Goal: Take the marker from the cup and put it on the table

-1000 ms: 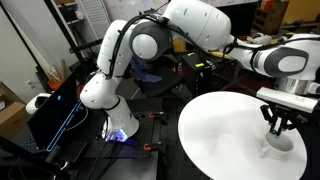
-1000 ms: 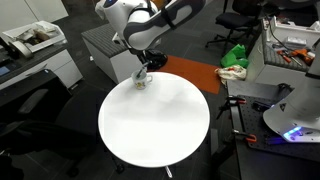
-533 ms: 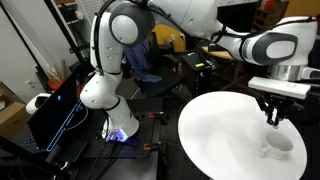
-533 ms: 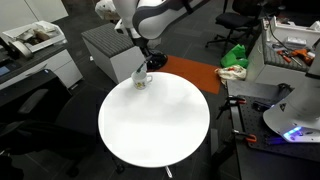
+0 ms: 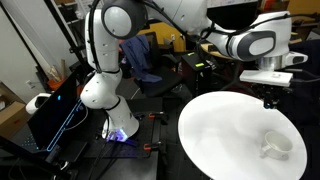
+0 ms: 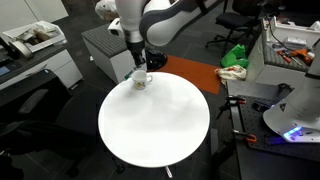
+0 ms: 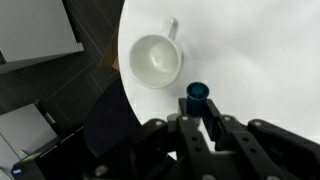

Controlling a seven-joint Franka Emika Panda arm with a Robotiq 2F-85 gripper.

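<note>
I should next move my gripper back toward the base and lower the marker [image 7: 196,92] onto the bare white tabletop beside the cup to let it go, because that part of the tabletop is clear.
In the wrist view my gripper [image 7: 198,105] is shut on the marker [image 7: 196,92], a short dark stick whose teal end points at the camera. The white cup [image 7: 157,60] with a side handle stands below on the round white table [image 7: 260,60], near its edge, and looks empty. In both exterior views the gripper [image 5: 271,97] [image 6: 137,60] hangs well above the cup [image 5: 275,146] [image 6: 140,79]. The marker can be made out in those views.
The table [image 5: 220,130] [image 6: 155,125] fills the near ground. A black and grey desk with clutter [image 5: 190,62] and the arm's base [image 5: 100,95] stand beside it. A grey cabinet [image 6: 105,45] and an orange mat [image 6: 190,75] lie behind the table.
The gripper has moved up and sideways from the cup with the marker in it. The cup has stayed in place.
</note>
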